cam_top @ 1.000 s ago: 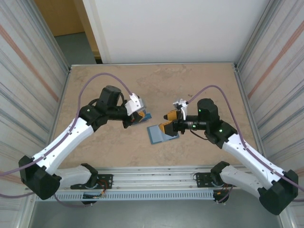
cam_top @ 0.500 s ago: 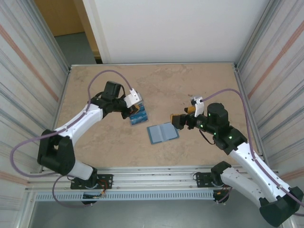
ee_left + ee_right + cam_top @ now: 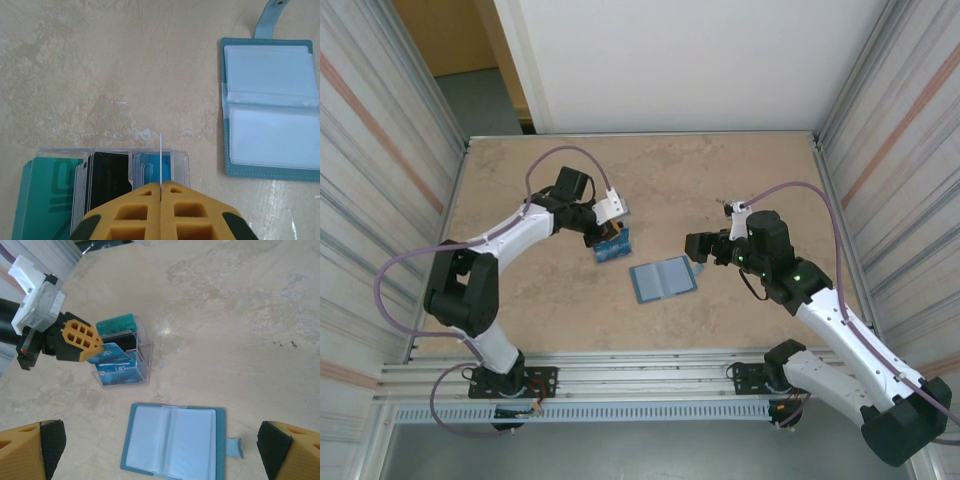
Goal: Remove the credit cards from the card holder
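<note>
The robot needs to bring the thin card [image 3: 112, 354] in its left gripper down to the blue section of the clear box below next, and release it where other blue cards stand.
The card holder [image 3: 662, 279] lies open and flat on the table, its clear sleeves [image 3: 172, 440] looking empty and its tab [image 3: 235, 447] pointing right. My left gripper [image 3: 160, 186] is shut on a thin blue credit card [image 3: 112, 354], seen edge-on [image 3: 160, 160], just over a clear plastic box [image 3: 180, 162]. In the box stand teal [image 3: 45, 195], black [image 3: 107, 182] and blue [image 3: 145, 170] credit cards. My right gripper [image 3: 160, 450] hangs wide open above the holder's right side [image 3: 698, 250], with nothing between its fingers [image 3: 35, 445].
The clear box [image 3: 613, 245] sits left of the holder and a little farther back. Bare stone-patterned tabletop [image 3: 720, 180] surrounds both. Corrugated metal walls [image 3: 380, 200] close in the left and right sides.
My right gripper has opened fully and drawn back to the right, off the card holder. The left arm has swung its elbow inward while its gripper stays shut on the card by the box.
</note>
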`<state>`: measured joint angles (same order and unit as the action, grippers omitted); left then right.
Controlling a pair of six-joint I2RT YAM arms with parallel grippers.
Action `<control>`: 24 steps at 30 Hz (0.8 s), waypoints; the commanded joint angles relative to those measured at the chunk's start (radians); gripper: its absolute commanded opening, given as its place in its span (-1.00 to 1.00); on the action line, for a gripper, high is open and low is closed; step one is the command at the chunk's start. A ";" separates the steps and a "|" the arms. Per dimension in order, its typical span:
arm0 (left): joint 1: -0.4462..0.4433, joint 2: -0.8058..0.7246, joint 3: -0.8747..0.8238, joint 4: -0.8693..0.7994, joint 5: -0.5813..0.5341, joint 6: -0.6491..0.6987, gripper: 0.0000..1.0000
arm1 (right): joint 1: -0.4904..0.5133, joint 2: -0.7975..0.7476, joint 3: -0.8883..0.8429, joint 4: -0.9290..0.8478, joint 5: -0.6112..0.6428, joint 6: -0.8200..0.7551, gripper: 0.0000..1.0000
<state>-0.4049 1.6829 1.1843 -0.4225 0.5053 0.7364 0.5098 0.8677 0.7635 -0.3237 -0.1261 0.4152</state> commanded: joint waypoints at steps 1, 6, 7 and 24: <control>0.007 0.025 0.031 -0.028 0.026 0.021 -1.00 | -0.007 -0.002 0.038 -0.011 0.019 0.024 0.99; 0.008 0.054 0.037 -0.033 0.010 0.018 -1.00 | -0.007 -0.004 0.038 -0.022 0.016 0.024 0.99; 0.008 0.057 0.037 -0.033 0.009 0.015 -1.00 | -0.007 -0.005 0.039 -0.022 0.016 0.023 0.99; 0.009 0.087 0.046 -0.034 -0.009 -0.023 -0.63 | -0.007 0.007 0.039 -0.013 -0.009 0.023 0.99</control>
<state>-0.4049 1.7565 1.1934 -0.4427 0.4953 0.7261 0.5098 0.8711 0.7696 -0.3386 -0.1280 0.4183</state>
